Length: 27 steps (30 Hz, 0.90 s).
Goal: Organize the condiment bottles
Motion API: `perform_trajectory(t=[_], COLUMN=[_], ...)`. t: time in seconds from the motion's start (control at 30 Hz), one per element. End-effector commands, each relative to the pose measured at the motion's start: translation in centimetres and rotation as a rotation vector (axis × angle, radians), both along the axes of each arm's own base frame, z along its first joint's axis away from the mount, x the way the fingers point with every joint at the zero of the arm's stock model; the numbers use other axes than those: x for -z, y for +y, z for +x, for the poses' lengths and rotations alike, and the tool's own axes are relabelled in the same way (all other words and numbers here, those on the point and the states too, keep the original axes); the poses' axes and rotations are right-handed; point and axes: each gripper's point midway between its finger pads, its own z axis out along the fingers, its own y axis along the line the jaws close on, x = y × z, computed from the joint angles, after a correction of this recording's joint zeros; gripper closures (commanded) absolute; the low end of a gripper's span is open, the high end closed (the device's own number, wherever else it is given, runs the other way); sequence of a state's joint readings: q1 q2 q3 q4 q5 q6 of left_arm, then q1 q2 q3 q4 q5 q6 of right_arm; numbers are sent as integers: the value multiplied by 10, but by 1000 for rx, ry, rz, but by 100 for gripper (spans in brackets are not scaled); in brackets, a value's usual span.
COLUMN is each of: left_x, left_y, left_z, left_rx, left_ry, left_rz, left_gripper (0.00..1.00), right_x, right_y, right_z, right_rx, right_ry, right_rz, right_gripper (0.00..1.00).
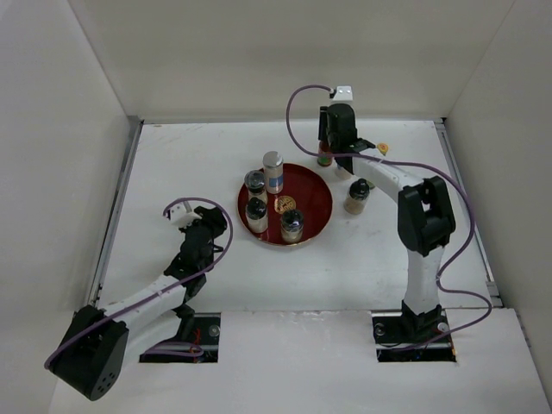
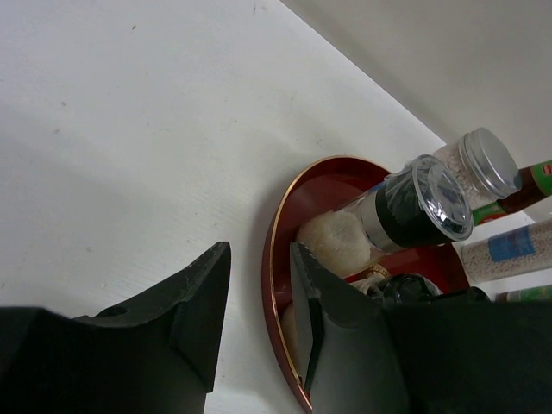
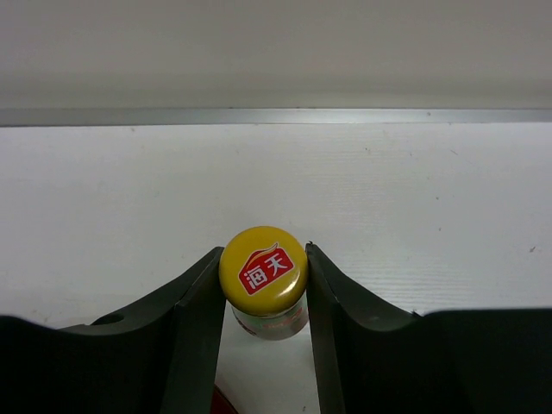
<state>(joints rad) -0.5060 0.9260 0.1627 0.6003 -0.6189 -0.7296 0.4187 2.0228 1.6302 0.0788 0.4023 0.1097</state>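
The right gripper carries the sauce bottle [image 1: 324,159] back and to the left in the top view to the tray's bare gold emblem [image 1: 284,204] next and releases it.
A slim sauce bottle with a yellow cap [image 3: 263,269] stands at the back of the table behind the red tray [image 1: 316,195]. My right gripper [image 3: 263,289] is shut on it, both fingers pressing the cap's sides; from above the gripper [image 1: 333,157] covers most of the bottle [image 1: 324,159]. On the tray stand a silver-topped shaker [image 1: 272,171] and three dark-lidded jars [image 1: 254,181] [image 1: 256,210] [image 1: 291,226]. One more jar [image 1: 358,197] stands on the table right of the tray. My left gripper [image 2: 259,293] hovers by the tray's left rim [image 2: 274,250], slightly open and empty.
A second sauce bottle with a yellow cap stands by the right arm near the back. White walls enclose the table on the left, back and right. A metal strip runs along the back edge [image 3: 276,116]. The left wrist view shows a clear-lidded jar [image 2: 423,203] and the shaker top [image 2: 483,164].
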Motion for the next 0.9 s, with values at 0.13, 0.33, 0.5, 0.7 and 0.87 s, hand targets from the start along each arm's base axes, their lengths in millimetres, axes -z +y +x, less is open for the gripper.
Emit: perform_trajectory(t=[0.13,0.33,0.5,0.7,0.87], left_x=[-13,-13,-10,-9,-12], left_y=[-4,-8,-7,-8,-8], left_z=[5,6,7,8,7], left_rx=[9,26,27,30,35], left_ry=[-44,-41,-34,-31,-42], left_rz=[-32,-37,-37,-40,-46], left_gripper=[68,68,68,67,67], right_x=[-154,-170,-157,-138,-120], right_y=[11,25,50,84,107], right_z=[-17,-43,-66,-74,-75], right_rx=[-19,-60,-120,-186,-218], right_ry=[-350,-370,-357,-328,-299], right_rz=[159,166,175,176,174], right_gripper=[73,73,73,73,73])
